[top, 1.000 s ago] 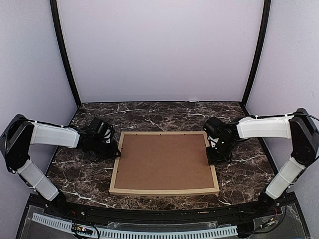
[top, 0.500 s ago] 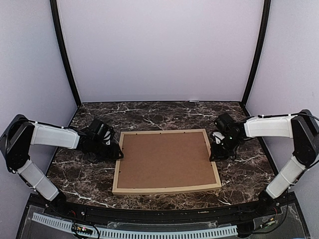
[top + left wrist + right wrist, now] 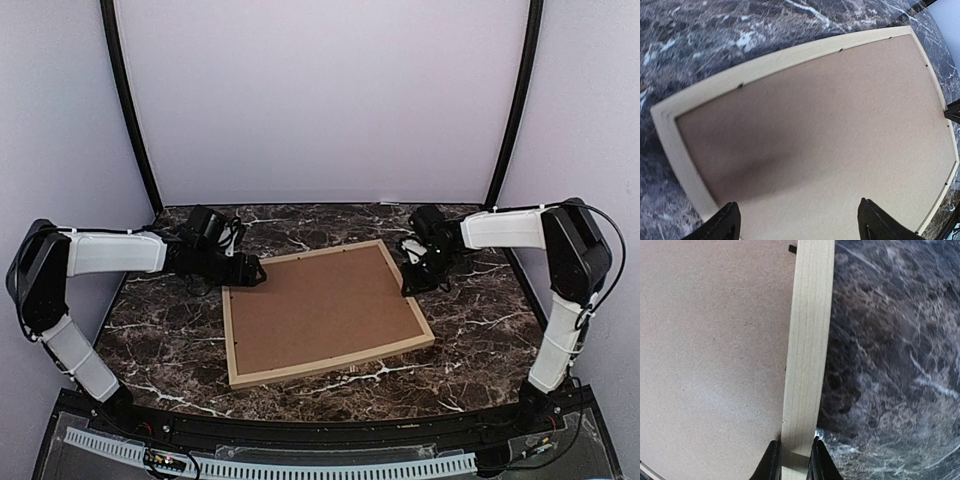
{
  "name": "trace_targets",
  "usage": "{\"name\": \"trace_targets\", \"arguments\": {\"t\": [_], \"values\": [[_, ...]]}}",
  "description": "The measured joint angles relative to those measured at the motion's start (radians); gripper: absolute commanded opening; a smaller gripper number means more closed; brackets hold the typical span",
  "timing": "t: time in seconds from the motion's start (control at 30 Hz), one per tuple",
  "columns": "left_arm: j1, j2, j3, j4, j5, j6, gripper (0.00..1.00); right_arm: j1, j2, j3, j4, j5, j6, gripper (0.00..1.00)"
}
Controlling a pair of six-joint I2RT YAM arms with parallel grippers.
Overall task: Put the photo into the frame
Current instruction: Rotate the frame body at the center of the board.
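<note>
My right gripper slides the bar outward and left in the top view next, then releases it, as the bar's far end (image 3: 380, 243) lies outward of my right gripper.
The frame (image 3: 330, 362) of light wood lies back side up and skewed on the marble table, its brown backing board (image 3: 320, 305) filling it. My right gripper (image 3: 410, 282) is shut on the frame's right rail (image 3: 810, 330), one finger on each side of the wood (image 3: 796, 442). My left gripper (image 3: 252, 272) hovers at the frame's far left corner. Its fingers stand wide apart over the board (image 3: 830, 125) with nothing between them (image 3: 798, 204). The frame's rim (image 3: 765, 67) shows in the left wrist view. The photo is hidden from every view.
Dark marble tabletop (image 3: 170, 340) surrounds the frame. Pale walls and two black corner posts (image 3: 130, 110) close in the back and sides. Small black retaining tabs (image 3: 740, 86) line the inner edge of the frame.
The frame has turned, its right end swinging toward the back wall with my right gripper clamped on it. My left gripper has opened, let go of the left rail and moved back.
</note>
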Motion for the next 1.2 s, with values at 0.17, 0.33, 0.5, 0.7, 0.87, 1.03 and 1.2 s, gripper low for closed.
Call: {"name": "trace_targets", "arguments": {"t": [0.17,0.33,0.5,0.7,0.87,1.03,1.2], "values": [[0.022,0.154,0.166,0.001,0.026,0.090,0.85,-0.001,0.087,0.108,-0.003,-0.031,-0.094,0.03],[0.062,0.348,0.353,-0.032,0.030,0.182,0.85,-0.011,0.156,0.196,-0.002,-0.074,-0.184,0.12],[0.082,0.463,0.492,-0.068,-0.002,0.281,0.85,-0.038,0.196,0.249,-0.014,-0.142,-0.253,0.18],[0.086,0.561,0.613,-0.109,-0.040,0.383,0.77,-0.064,0.244,0.307,-0.029,-0.208,-0.329,0.30],[0.087,0.600,0.664,-0.134,-0.022,0.439,0.55,-0.074,0.254,0.321,-0.026,-0.206,-0.344,0.47],[0.085,0.601,0.666,-0.140,-0.001,0.456,0.35,-0.098,0.245,0.318,-0.021,-0.195,-0.278,0.53],[0.083,0.588,0.646,-0.126,0.012,0.454,0.18,-0.126,0.123,0.259,-0.003,-0.144,-0.167,0.59]]}}
